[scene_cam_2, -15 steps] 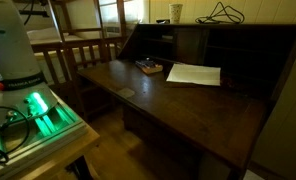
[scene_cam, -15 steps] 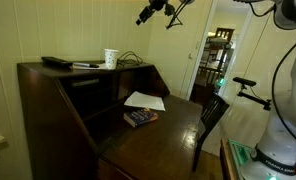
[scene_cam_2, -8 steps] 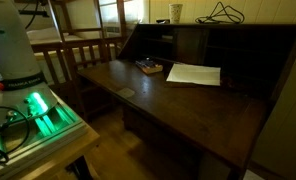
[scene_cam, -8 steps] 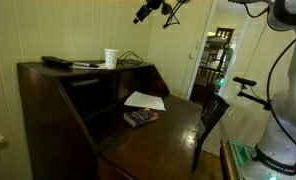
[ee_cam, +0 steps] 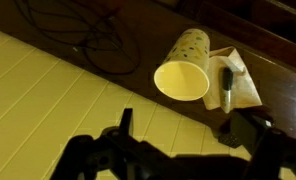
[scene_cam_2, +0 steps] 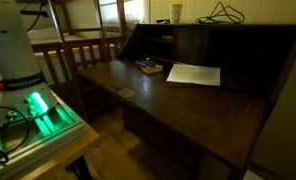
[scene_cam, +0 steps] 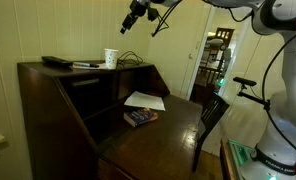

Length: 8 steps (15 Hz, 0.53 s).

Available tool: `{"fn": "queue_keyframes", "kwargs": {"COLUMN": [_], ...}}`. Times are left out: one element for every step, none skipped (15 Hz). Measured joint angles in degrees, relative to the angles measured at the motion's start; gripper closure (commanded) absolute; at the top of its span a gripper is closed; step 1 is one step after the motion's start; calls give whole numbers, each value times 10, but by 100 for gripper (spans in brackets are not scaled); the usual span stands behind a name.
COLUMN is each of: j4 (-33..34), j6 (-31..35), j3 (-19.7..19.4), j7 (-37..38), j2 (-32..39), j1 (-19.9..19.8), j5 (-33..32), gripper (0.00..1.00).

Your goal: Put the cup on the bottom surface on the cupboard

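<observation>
I will next move my gripper down toward the small white cup and put its open fingers on either side of the cup's rim by the marker [ee_cam: 207, 85], because the cup is upright and its opening faces up.
The small white cup [scene_cam: 111, 58] stands upright on the narrow top board of the dark brown cupboard [scene_cam: 48, 100]. It also shows in the other exterior view [scene_cam_2: 176, 12] and in the wrist view [ee_cam: 183, 68], seen from above with its open mouth showing. My gripper [scene_cam: 131, 22] hangs in the air above and to the right of the cup, apart from it. Its fingers [ee_cam: 123, 125] stand apart, open and empty. The broad bottom surface [scene_cam: 158, 135] lies below, also seen in the other exterior view [scene_cam_2: 188, 100].
A white paper sheet [scene_cam: 145, 100] and a small book [scene_cam: 140, 117] lie on the bottom surface. A black cable [scene_cam: 130, 60], a marker on a paper [ee_cam: 228, 85] and a dark flat object [scene_cam: 56, 62] lie on the top board. A chair [scene_cam: 213, 115] stands beside the cupboard.
My gripper has moved left and slightly down, closer to the cup. The cup and the other things have not moved.
</observation>
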Motion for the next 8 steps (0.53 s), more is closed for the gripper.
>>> {"fn": "queue_keyframes", "kwargs": {"j4": [14, 28, 43, 60, 76, 92, 108, 123], "j6": [-11, -26, -41, -57, -70, -81, -91, -99], "j3": [6, 12, 17, 22, 25, 27, 30, 32], "j7": [-5, -14, -24, -33, -40, -46, -49, -51], "j2": [14, 27, 40, 53, 65, 77, 90, 102], "j1": [-2, -5, -9, -12, -15, -17, -20, -21], "j5": [6, 9, 12, 14, 15, 16, 16, 16], "gripper": [0, 0, 0, 0, 0, 1, 4, 12]}}
